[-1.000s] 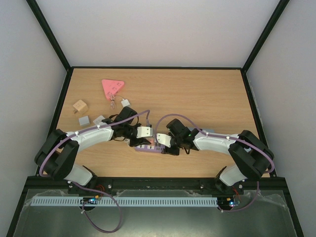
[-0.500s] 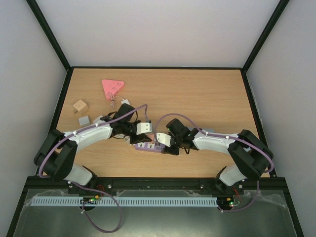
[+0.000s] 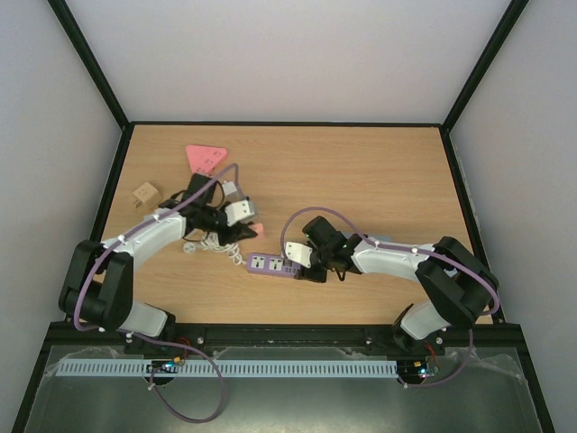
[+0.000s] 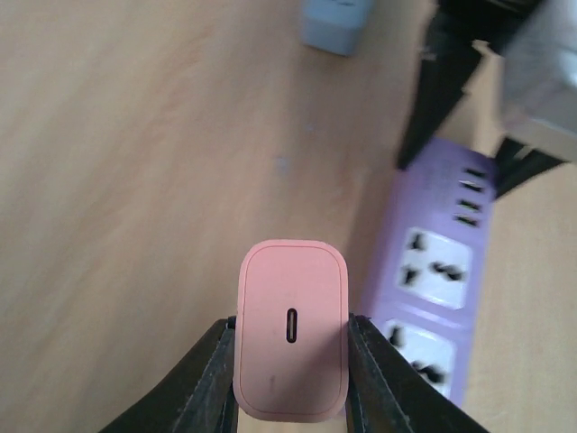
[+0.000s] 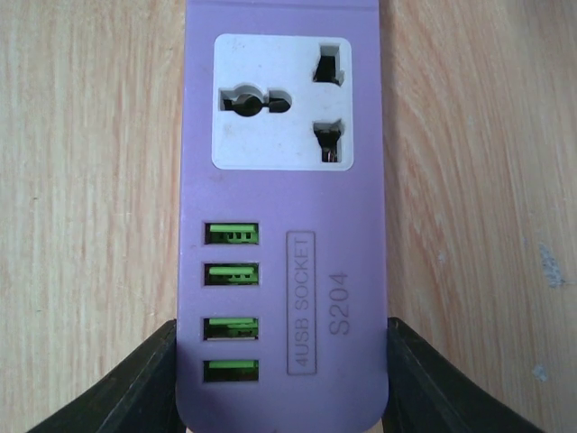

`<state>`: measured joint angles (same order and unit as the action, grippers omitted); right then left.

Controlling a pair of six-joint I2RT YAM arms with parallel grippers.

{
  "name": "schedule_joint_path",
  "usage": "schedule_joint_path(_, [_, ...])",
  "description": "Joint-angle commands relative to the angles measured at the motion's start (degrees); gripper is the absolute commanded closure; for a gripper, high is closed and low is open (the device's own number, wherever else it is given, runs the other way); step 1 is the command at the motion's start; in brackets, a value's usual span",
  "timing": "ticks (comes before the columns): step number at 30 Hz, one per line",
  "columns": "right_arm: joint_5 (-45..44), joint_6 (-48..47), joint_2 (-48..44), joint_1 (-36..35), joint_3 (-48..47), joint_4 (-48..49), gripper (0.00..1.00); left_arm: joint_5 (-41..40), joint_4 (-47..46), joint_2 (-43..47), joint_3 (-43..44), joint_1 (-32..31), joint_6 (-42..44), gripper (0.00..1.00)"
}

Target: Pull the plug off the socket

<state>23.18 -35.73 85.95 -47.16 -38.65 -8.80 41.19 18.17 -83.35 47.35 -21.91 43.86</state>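
I will carry the pink plug with my left gripper to the left in the top view and down onto the tabletop beside the white cable, clear of the purple socket strip.
The purple socket strip (image 3: 270, 265) lies on the table near the middle front. It fills the right wrist view (image 5: 284, 225), with its white outlet and green USB ports bare. My right gripper (image 3: 302, 264) is shut on the strip's right end. My left gripper (image 3: 248, 230) is shut on the pink plug (image 4: 292, 327), held off the strip, up and to its left. The plug (image 3: 256, 231) shows as a small pink tip in the top view. The strip also shows in the left wrist view (image 4: 439, 302), right of the plug.
A pink triangle (image 3: 204, 159), a beige plug adapter (image 3: 146, 194), a grey block (image 4: 335, 23) and a white cable (image 3: 203, 242) lie at the table's left. The black frame borders the table.
My left gripper has pulled the pink plug out of the strip and moved up and left with it. The right gripper has stayed on the strip.
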Motion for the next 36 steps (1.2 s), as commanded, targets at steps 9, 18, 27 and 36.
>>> schedule_joint_path(9, [-5.65,-3.67,4.77,1.36,-7.09,-5.94,0.86,-2.63,4.13,-3.43,7.86,16.92,-3.93,0.74])
schedule_joint_path(18, [-5.6,-4.53,5.69,2.95,-10.1,-8.01,0.69,-5.79,7.44,-12.03,11.7,24.1,-7.3,0.74])
schedule_joint_path(27, [-5.55,-3.8,6.84,2.95,-13.84,-10.03,0.39,-4.78,8.16,-16.93,13.52,26.55,-10.4,0.7])
schedule_joint_path(36, [-4.37,-2.77,8.66,2.91,-19.72,-12.96,0.28,-7.09,7.73,-19.87,15.0,27.84,-14.1,0.46])
